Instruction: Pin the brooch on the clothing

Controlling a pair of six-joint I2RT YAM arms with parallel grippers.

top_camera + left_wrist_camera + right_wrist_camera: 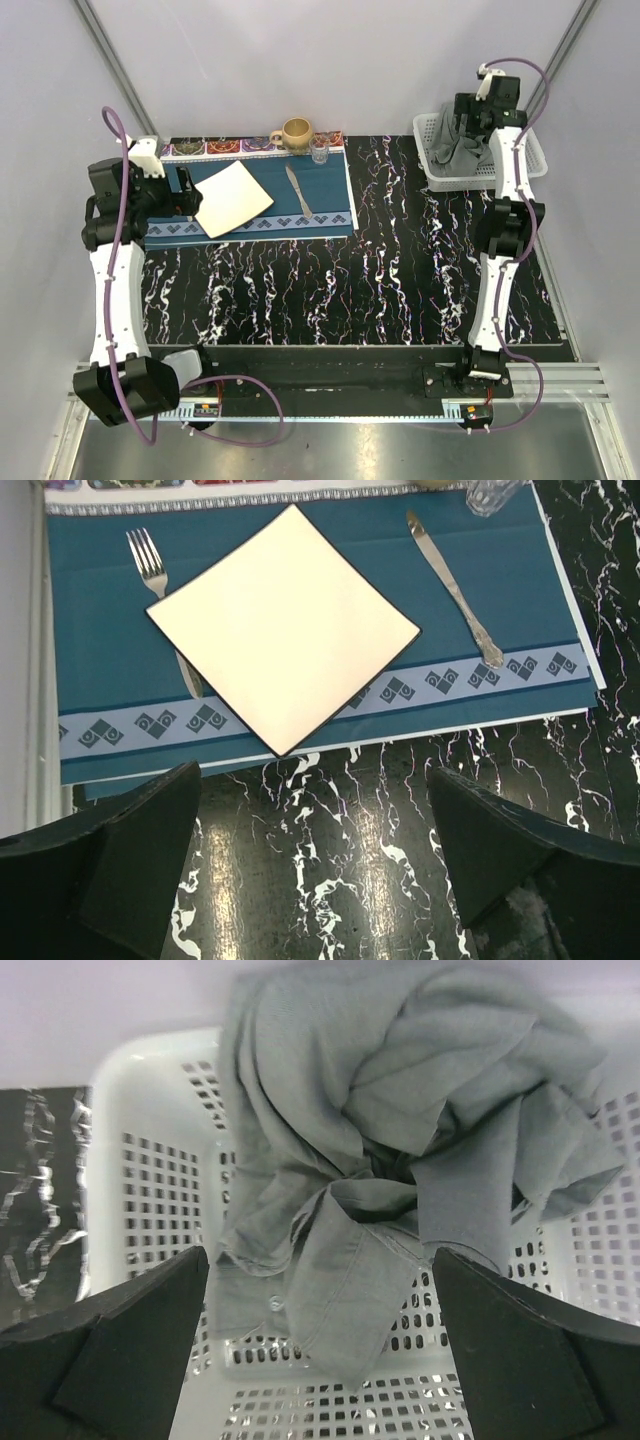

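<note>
The raised fold of the grey shirt sticks up, so my right gripper lowers into the white basket [530, 160] next, with its open fingers astride that fold.
The grey shirt [400, 1120] lies crumpled in a white perforated basket [160, 1180] at the table's back right; it also shows in the top view [462, 145]. One pale button shows on its placket. My right gripper [320, 1360] hangs open and empty just above the shirt, jaws wide apart, in the top view [470, 112] over the basket [530, 160]. My left gripper [315, 870] is open and empty above the left part of the blue placemat [100, 620], by the plate. The brooch is not in view.
On the blue placemat [330, 200] lie a cream square plate [233, 197], a knife [298, 191] and a fork [160, 590]. A wooden cup [296, 132] and a small glass [320, 150] stand at its back edge. Grey walls enclose the table.
</note>
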